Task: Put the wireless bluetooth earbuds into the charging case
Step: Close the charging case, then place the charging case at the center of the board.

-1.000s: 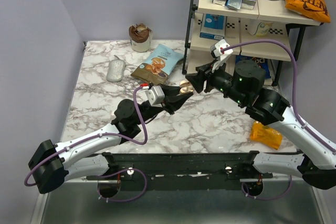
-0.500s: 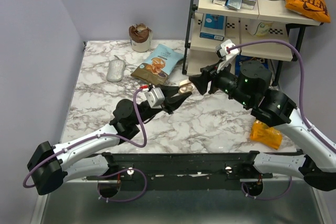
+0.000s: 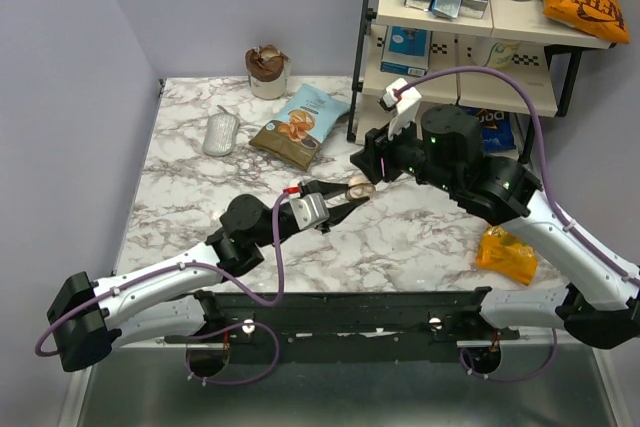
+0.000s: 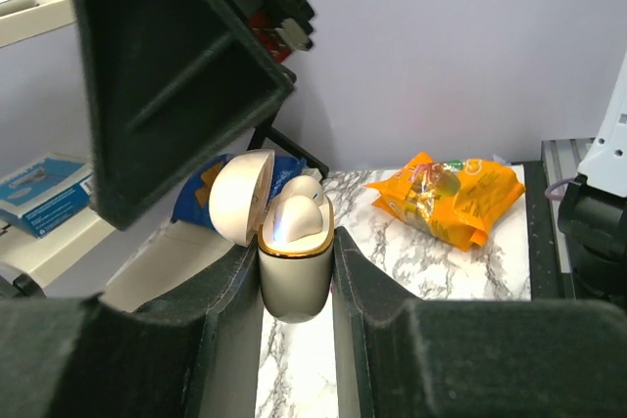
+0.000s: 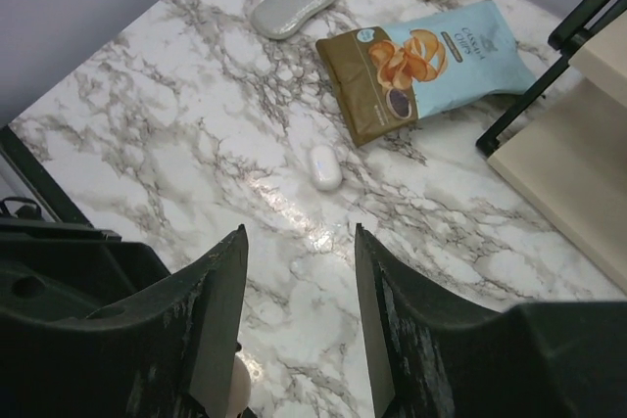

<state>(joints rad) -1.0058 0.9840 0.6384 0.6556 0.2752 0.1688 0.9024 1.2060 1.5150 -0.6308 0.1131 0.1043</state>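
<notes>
The charging case (image 4: 292,281) still hangs above the table, so it goes lower next as my left gripper tilts down toward the clear marble before the shelf to release it.
My left gripper (image 3: 352,192) (image 4: 297,252) is shut on the charging case (image 4: 292,281), a white oval case with a gold rim, held upright above the table. Its lid (image 4: 239,199) is swung open to the left. Two whitish earbuds (image 4: 294,218) sit in the case's mouth. My right gripper (image 3: 366,165) (image 5: 299,230) hangs open just above and behind the case, with nothing between its fingers. In the right wrist view a small white oblong object (image 5: 324,167) lies on the marble ahead of the fingers. The top view hides it behind the arms.
A blue and brown snack bag (image 3: 300,125) and a grey oval object (image 3: 221,133) lie at the back of the table, beside a cup (image 3: 267,72). A black-framed shelf (image 3: 450,37) stands at the back right. An orange packet (image 3: 505,255) lies at the right front.
The left gripper has carried the case slightly right and nearer the front. The right gripper has swung left and down to hover over the case, its fingers pointing down.
</notes>
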